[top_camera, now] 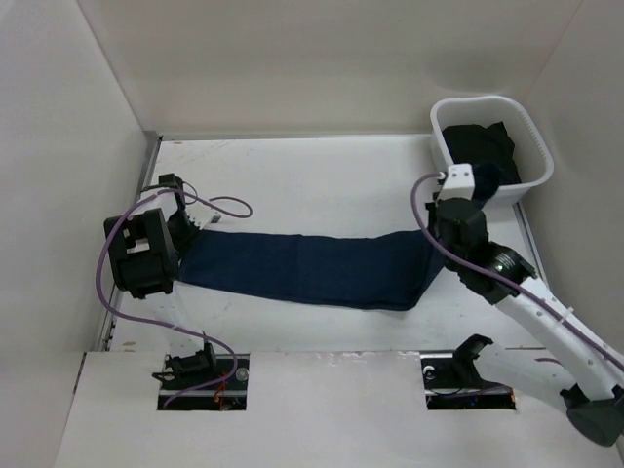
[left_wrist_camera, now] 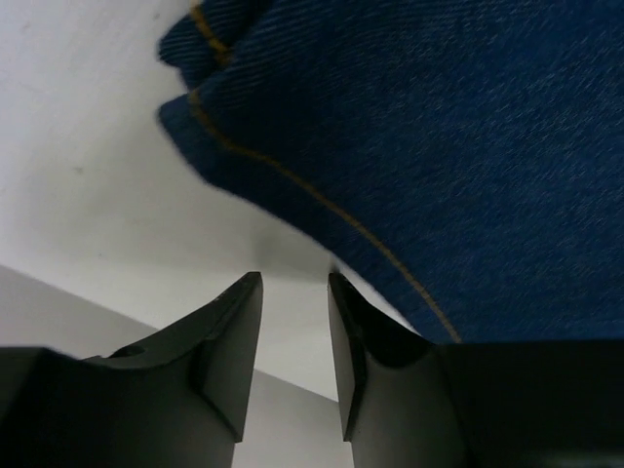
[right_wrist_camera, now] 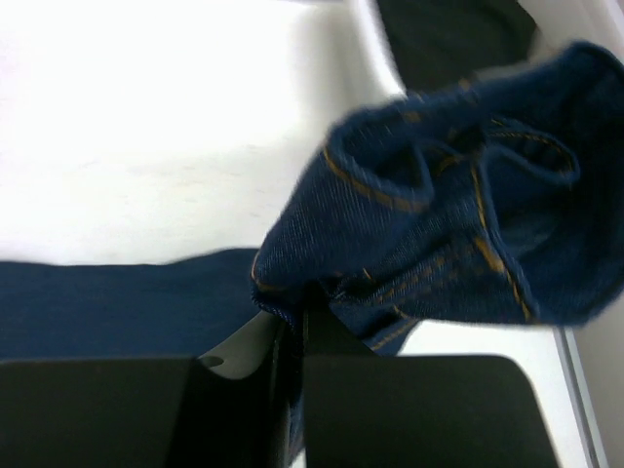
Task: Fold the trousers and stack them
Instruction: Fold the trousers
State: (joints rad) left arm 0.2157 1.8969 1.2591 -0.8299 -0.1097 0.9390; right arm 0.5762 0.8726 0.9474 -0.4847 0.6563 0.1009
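Note:
I need to move my right gripper to the left in the top view next and lower the waist end of the trousers onto their middle. Then I should release it, because the trousers (top_camera: 312,268) lie flat there.
The dark navy trousers (top_camera: 312,268) lie stretched in a long band across the table, left to right. My right gripper (top_camera: 437,244) is at their right end. In the right wrist view that gripper (right_wrist_camera: 297,317) is shut on a bunched fold of the trousers (right_wrist_camera: 439,224), whose tan stitching shows above the jaws. My left gripper (top_camera: 185,229) is at the band's left end. In the left wrist view it (left_wrist_camera: 294,278) stands open with only bare table in the gap. The trousers' edge (left_wrist_camera: 439,146) lies just beyond the right fingertip (left_wrist_camera: 336,288).
A white basket (top_camera: 531,136) holding dark clothing (top_camera: 478,146) stands at the back right, close behind the right arm. White walls enclose the table on the left, back and right. Cables (top_camera: 229,207) loop near the left arm.

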